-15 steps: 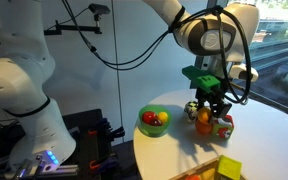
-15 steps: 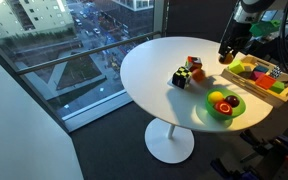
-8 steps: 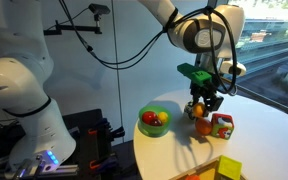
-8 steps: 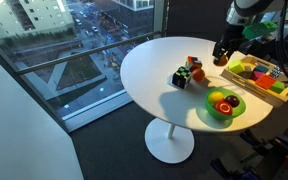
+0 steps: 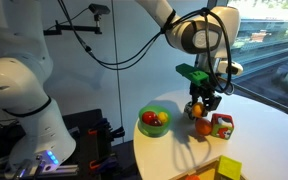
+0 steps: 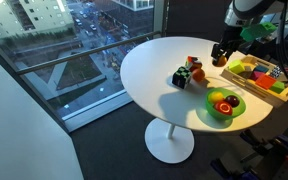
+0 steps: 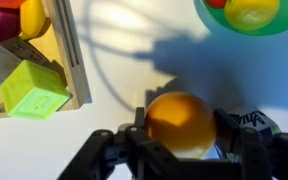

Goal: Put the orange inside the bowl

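Note:
The bowl's open top [image 5: 155, 118] is below my gripper and to its right in the wrist view. I will carry the orange across next, lower it inside the bowl and release it.
My gripper [image 7: 181, 140] is shut on the orange [image 7: 180, 120], a smooth yellowish-orange ball held between both fingers above the white table. In both exterior views the gripper [image 5: 201, 108] [image 6: 222, 52] carries the orange [image 5: 203, 126] [image 6: 220, 61] in the air. The green bowl [image 5: 143, 114] [image 6: 213, 112] stands near the table edge and holds a red fruit, a dark red fruit and a single yellow fruit. In the wrist view the bowl [image 7: 208, 20] is at the top right, apart from the gripper.
A wooden tray [image 6: 267, 88] [image 7: 71, 50] of coloured blocks lies beside the bowl. A red box [image 5: 221, 125] and small coloured cubes [image 6: 187, 73] stand on the round white table [image 6: 149, 70]. A black cable hangs over the arm.
The gripper has shifted sideways toward the bowl side with the orange in it, away from the red box. The bowl has not moved.

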Available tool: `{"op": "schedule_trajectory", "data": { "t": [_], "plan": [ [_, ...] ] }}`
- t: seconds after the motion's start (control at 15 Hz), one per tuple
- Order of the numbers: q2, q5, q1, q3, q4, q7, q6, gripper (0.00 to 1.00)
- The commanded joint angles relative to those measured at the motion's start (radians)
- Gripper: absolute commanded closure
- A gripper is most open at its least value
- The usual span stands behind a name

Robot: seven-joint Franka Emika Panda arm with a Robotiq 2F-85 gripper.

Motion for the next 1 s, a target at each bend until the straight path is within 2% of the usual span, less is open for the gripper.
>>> {"op": "schedule_trajectory", "data": {
  "t": [0.0,0.2,0.27,0.93],
  "plan": [
    [0.0,-0.002,-0.007,0.007,0.002,0.001,-0.003,0.31],
    [-0.001,-0.002,-0.007,0.007,0.002,0.002,-0.003,0.31],
    [-0.005,-0.003,-0.006,0.009,-0.001,-0.003,-0.004,0.56],
    [-0.067,0.029,0.021,0.077,-0.059,-0.067,-0.023,0.56]
  ]
}}
